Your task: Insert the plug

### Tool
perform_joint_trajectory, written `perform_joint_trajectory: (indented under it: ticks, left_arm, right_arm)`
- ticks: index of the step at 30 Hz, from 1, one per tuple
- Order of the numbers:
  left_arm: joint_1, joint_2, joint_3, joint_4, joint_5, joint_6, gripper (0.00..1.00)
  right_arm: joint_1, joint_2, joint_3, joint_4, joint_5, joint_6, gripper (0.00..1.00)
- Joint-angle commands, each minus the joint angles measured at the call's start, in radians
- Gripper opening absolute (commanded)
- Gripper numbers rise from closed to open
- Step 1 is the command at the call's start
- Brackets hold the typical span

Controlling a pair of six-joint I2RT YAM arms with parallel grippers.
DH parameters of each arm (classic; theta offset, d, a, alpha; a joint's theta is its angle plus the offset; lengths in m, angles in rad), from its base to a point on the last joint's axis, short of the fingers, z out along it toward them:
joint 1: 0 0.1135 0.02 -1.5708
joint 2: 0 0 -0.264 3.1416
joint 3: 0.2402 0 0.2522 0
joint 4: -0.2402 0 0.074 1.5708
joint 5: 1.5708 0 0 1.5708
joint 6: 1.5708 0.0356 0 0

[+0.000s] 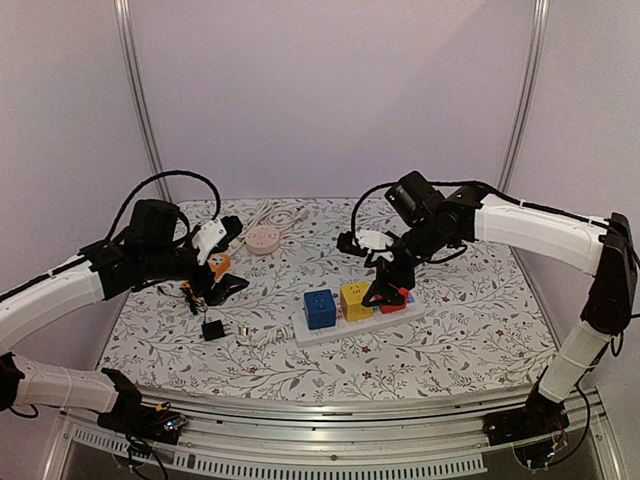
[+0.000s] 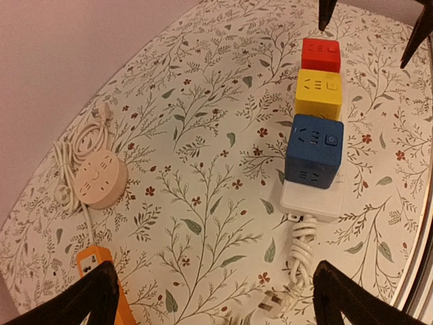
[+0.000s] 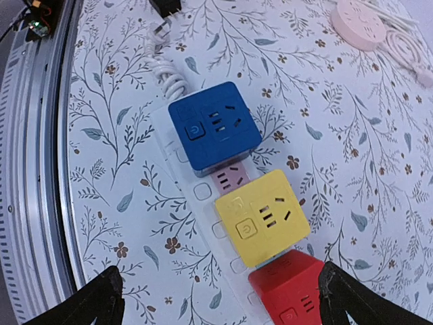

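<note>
My right gripper is open, and the yellow cube sits slanted beyond its fingers. It will next move from the red cube toward the yellow cube, turn square and lower around the yellow cube's sides.
A white power strip (image 1: 340, 325) lies mid-table with a blue cube (image 1: 320, 309), a yellow cube (image 1: 355, 300) and a red cube (image 1: 393, 300) plugged on it. In the right wrist view the strip (image 3: 203, 191) shows a bare pink socket (image 3: 232, 179) between the blue and yellow cubes. Its bundled white cord ends in a white plug (image 2: 270, 303) on the cloth. My right gripper (image 1: 385, 290) is open and empty, hovering above the strip near the red cube (image 3: 291, 298). My left gripper (image 1: 215, 292) is open and empty over the left of the table, beside an orange strip (image 2: 95, 261).
A round pink socket (image 1: 262, 238) with a coiled white cord lies at the back left. A small black adapter (image 1: 213, 330) lies left of the strip's cord. The table's metal front rail (image 3: 40, 156) runs close to the strip.
</note>
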Motion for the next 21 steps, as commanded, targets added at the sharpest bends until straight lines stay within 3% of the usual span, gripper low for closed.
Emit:
perform_joint_trajectory:
  ticks: [1, 7, 12, 17, 21]
  left_arm:
    - [0.077, -0.087, -0.085, -0.052, -0.008, -0.106, 1.0]
    - [0.14, -0.175, -0.151, -0.059, 0.018, -0.127, 1.0]
    - [0.165, -0.208, -0.18, -0.055, 0.032, -0.127, 0.99]
    - [0.176, -0.217, -0.2, -0.034, 0.041, -0.136, 0.99]
    - [0.178, -0.218, -0.194, -0.035, 0.042, -0.134, 0.99]
  right_arm:
    - [-0.001, 0.09, 0.053, 0.155, -0.137, -0.384, 0.99]
    - [-0.001, 0.293, 0.179, -0.006, -0.065, -0.505, 0.99]
    - [-0.002, 0.338, 0.183, -0.076, -0.08, -0.569, 0.99]
    - [-0.002, 0.386, 0.208, -0.055, -0.038, -0.545, 0.98]
    - [-0.004, 0.434, 0.242, -0.05, 0.015, -0.514, 0.92]
